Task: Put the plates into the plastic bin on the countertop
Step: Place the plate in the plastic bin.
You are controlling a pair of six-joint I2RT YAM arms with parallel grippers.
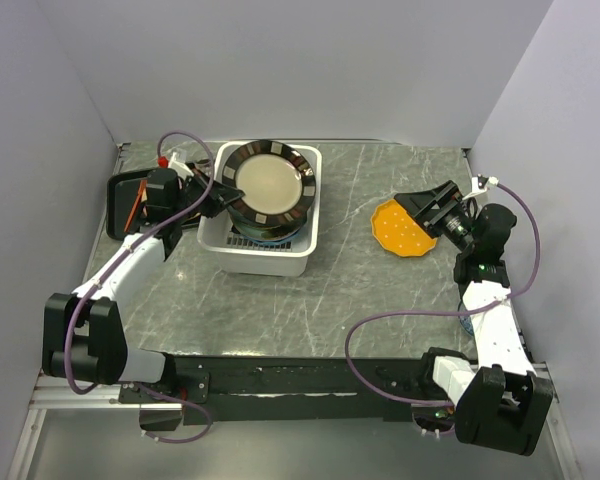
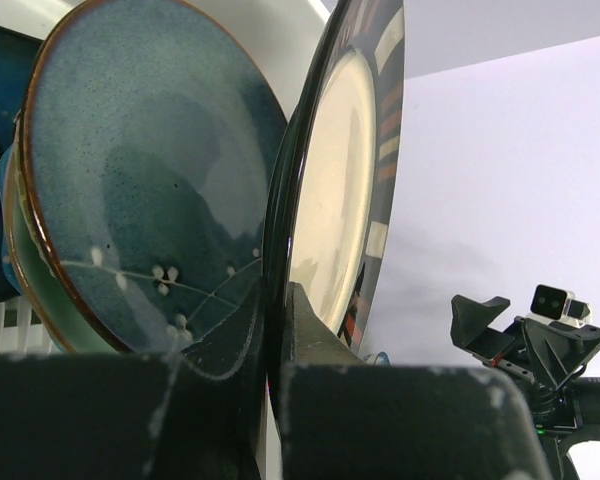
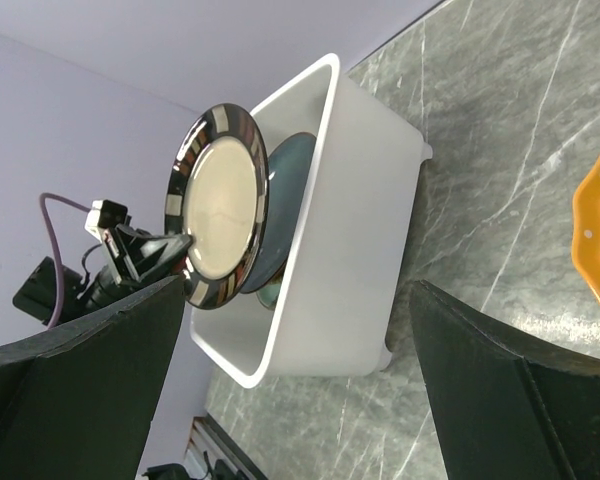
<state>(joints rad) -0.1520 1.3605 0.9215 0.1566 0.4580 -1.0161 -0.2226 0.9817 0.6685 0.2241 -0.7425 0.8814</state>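
Observation:
My left gripper lowers the tan plate, already over the bin's opening, onto the dark teal plate (image 1: 269, 230) (image 2: 150, 160) in the bin below next. Then it releases the tan plate's rim.
My left gripper (image 1: 223, 198) is shut on the left rim of a tan dark-rimmed plate (image 1: 268, 182), holding it over the white plastic bin (image 1: 255, 262). In the left wrist view both fingers (image 2: 325, 345) pinch that rim, the gripper (image 2: 275, 330) closed on the plate (image 2: 335, 170). Just behind it a dark teal plate (image 2: 150, 160) lies on a pale green one (image 2: 40, 290) in the bin. An orange dotted plate (image 1: 398, 228) rests on the countertop (image 1: 310, 300) at the right. My right gripper (image 1: 422, 214) stands open over its right edge, nothing between the fingers (image 3: 520, 400).
A flat black tray (image 1: 120, 200) lies at the far left behind my left arm. The bin (image 3: 350, 220) with the held plate (image 3: 220, 210) shows across the counter in the right wrist view. Walls close in the back and both sides.

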